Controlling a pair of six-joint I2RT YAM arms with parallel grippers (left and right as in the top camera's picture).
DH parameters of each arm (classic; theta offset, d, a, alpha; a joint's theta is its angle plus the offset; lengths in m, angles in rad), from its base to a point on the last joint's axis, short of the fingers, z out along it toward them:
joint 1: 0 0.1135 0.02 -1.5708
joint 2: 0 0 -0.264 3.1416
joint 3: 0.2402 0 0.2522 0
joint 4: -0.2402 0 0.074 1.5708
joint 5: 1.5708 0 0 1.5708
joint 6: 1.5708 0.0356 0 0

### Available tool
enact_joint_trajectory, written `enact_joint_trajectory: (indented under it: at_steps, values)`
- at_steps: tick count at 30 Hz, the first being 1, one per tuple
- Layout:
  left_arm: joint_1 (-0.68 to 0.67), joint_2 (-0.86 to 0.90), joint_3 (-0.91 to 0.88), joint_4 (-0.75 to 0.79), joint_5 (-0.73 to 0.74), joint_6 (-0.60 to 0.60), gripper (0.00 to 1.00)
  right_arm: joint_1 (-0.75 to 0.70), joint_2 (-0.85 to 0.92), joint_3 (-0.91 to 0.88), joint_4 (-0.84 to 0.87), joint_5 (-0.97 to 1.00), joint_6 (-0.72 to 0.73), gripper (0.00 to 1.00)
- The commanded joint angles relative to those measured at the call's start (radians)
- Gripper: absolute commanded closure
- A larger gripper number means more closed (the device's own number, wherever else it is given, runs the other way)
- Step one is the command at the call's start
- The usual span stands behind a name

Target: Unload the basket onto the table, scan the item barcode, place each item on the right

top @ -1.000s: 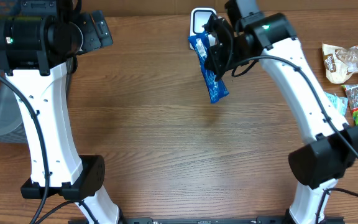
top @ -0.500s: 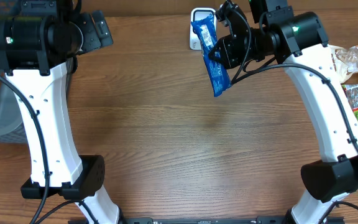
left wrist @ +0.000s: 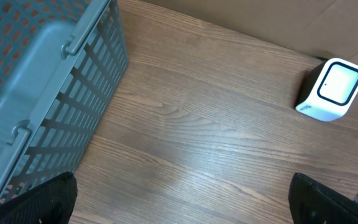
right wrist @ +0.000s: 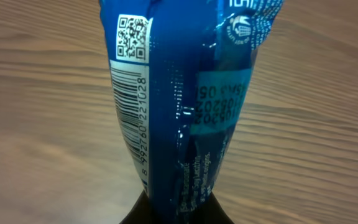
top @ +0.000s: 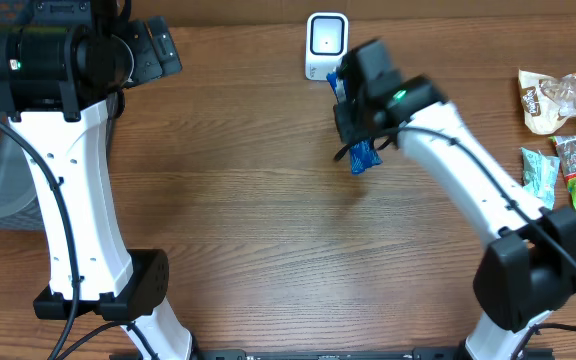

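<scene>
My right gripper is holding the blue packet above a clear patch of bare wood, just short of the white scanner (top: 326, 45). I need to lower the packet onto that patch next and let go of it.
A blue snack packet (right wrist: 185, 93) fills the right wrist view, pinched at its lower end by my right gripper (right wrist: 176, 214), which is shut on it. A white barcode (right wrist: 129, 106) and a QR code run along the packet's left side. From overhead the packet (top: 365, 157) mostly hides under the right wrist, a little in front and to the right of the white scanner (top: 326, 45). My left gripper (left wrist: 182, 205) hangs open over bare wood at the far left, holding nothing. The scanner (left wrist: 331, 90) also shows at the right of its view.
A grey plastic basket (left wrist: 42, 93) stands at the table's left side. Several snack packs (top: 563, 100) lie at the right edge of the table. The left arm's base and column stand at the front left.
The right wrist has come down and toward the front, away from the scanner. The packet, earlier hanging long beside the scanner, is now mostly covered by the wrist. The left arm is unchanged.
</scene>
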Motion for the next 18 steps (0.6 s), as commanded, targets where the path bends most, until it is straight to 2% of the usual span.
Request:
enact_joint_trajectory:
  at_steps: [1,7,8,10,11,16,18]
  values:
    - [0.002,-0.004,0.000,-0.002,-0.013,0.008,0.00,0.056,0.022,-0.046,0.069,0.328,0.051,0.96]
    - [0.002,-0.004,0.000,-0.002,-0.013,0.008,0.00,0.119,0.160,-0.053,0.116,0.379,0.029,0.96]
    - [0.002,-0.004,0.000,-0.002,-0.013,0.008,0.00,0.126,0.179,-0.053,0.119,0.380,0.005,0.91]
    - [0.002,-0.004,0.000,-0.002,-0.013,0.008,0.01,0.140,0.204,-0.053,0.117,0.379,-0.046,0.70]
    - [0.002,-0.004,0.000,-0.002,-0.013,0.008,0.00,0.146,0.208,-0.053,0.116,0.378,-0.057,0.64]
    - [0.002,-0.004,0.000,-0.002,-0.013,0.008,0.00,0.170,0.196,-0.018,0.109,0.375,-0.025,0.49]
    - [0.002,-0.004,0.000,-0.002,-0.013,0.008,0.00,0.164,0.184,0.013,0.082,0.361,0.005,0.48]
